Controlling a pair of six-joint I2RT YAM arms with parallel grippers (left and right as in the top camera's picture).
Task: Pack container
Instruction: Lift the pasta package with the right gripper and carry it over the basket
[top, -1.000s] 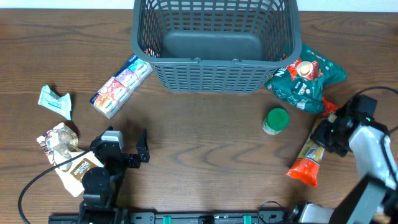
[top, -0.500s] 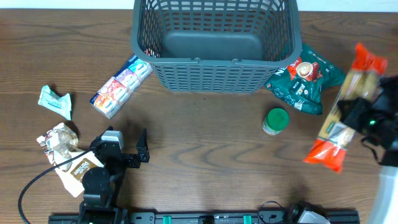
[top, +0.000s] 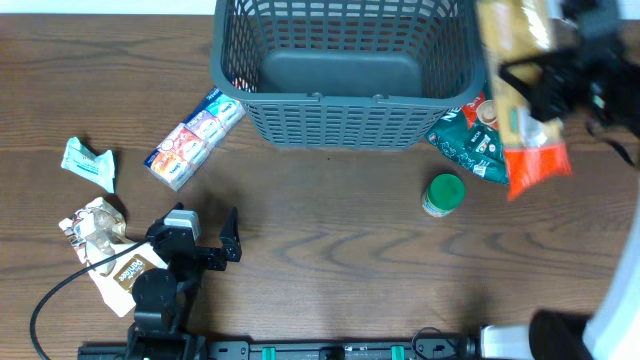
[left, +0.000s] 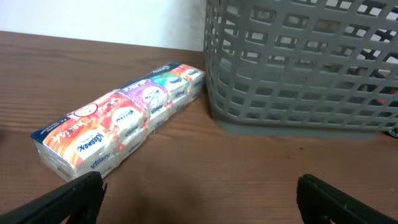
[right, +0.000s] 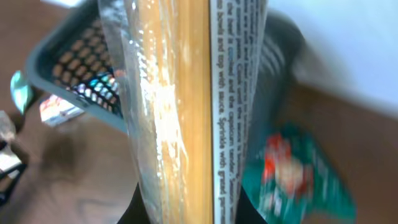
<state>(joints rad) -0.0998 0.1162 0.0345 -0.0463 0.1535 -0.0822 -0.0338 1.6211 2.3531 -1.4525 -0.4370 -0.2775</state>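
I will turn my right gripper while bringing it over the bare bottom of the basket, because the packet points across the basket's length. Then I will lower it and release.
The dark grey lattice basket (top: 345, 110) stands at the back middle of the table and shows in the left wrist view (left: 298, 68) and behind the packet in the right wrist view (right: 74, 68). My right gripper (top: 545, 85) is shut on a long spaghetti packet (top: 520, 90) with orange ends and holds it in the air just right of the basket's rim. The packet fills the right wrist view (right: 193, 106). My left gripper (top: 228, 240) is open and empty, low over the table at the front left (left: 199, 193).
A multicolour tissue pack (top: 195, 138) lies left of the basket. A green snack bag (top: 470, 135) and a green-lidded jar (top: 442, 194) lie right of it. A pale wrapper (top: 88, 162) and brown snack packets (top: 105, 245) lie at the far left.
My right gripper has lifted the spaghetti packet off the table at the right and carried it up and back, toward the basket's right rim. The left arm has not moved.
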